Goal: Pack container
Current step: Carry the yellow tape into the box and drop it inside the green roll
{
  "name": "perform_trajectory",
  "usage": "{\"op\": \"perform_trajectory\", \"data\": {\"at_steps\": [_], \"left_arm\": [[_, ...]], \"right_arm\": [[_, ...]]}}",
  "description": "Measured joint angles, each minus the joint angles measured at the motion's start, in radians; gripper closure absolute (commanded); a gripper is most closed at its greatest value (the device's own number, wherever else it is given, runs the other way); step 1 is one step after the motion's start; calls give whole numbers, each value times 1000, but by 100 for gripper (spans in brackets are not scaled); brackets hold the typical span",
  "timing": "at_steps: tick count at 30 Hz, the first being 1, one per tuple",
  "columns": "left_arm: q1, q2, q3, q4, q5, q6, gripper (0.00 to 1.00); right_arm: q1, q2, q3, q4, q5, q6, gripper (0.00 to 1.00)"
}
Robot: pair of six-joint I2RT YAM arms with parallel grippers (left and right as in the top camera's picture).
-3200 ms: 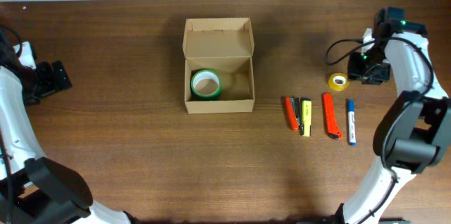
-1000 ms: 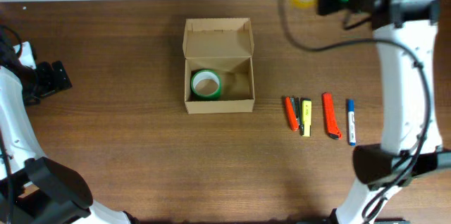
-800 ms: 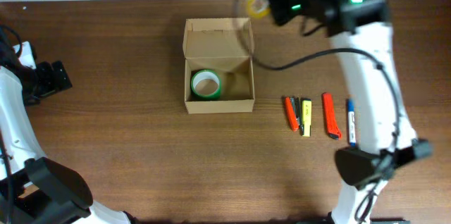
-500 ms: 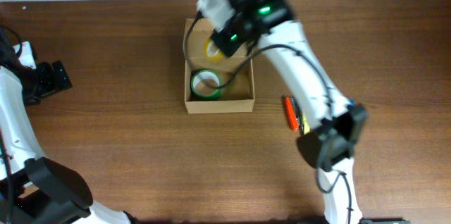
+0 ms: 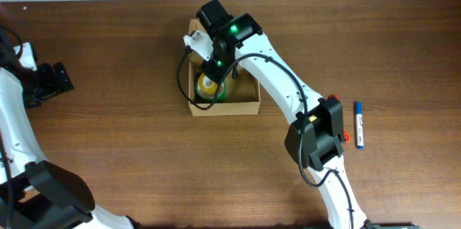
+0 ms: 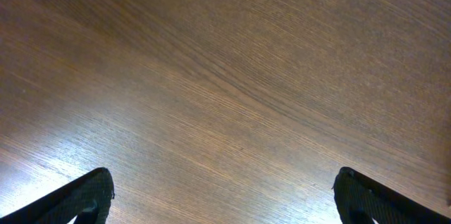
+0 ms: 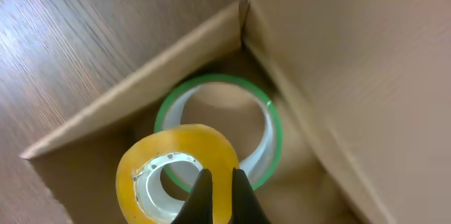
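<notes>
The middle of the green roll is open below the yellow roll. My right gripper will go down into that ring [image 5: 220, 95] [image 7: 272, 131] next, then let go of the yellow roll.
The container [image 5: 245, 104] is an open tan cardboard box at the table's middle, its flap lid folded back. A green tape roll [image 7: 268, 125] lies flat in its left half. My right gripper [image 7: 218, 196] is shut on the wall of a yellow tape roll [image 7: 176, 157] and holds it just above the green roll inside the box; overhead the yellow roll [image 5: 208, 82] shows under the arm. My left gripper [image 6: 222, 196] is open and empty over bare wood at the far left [image 5: 54, 79].
A blue marker [image 5: 358, 124] lies right of the box. An orange tool beside it is mostly hidden by the right arm's elbow. The box walls [image 7: 141, 83] stand close around the right gripper.
My right gripper carried the yellow tape roll from the table's right side, across the back, and down into the box over the green roll. The left arm has not moved.
</notes>
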Motion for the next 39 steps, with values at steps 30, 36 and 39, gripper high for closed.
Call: {"op": "perform_trajectory", "data": {"at_steps": [30,36,39], "left_arm": [[0,0,0,0,0,0,0],[0,0,0,0,0,0,0],[0,0,0,0,0,0,0]], "right_arm": [[-8,6,-120,199,26,26,96],[-13,45,-123,194,26,26,96],[-18,52,-125,195,26,29,97]]}}
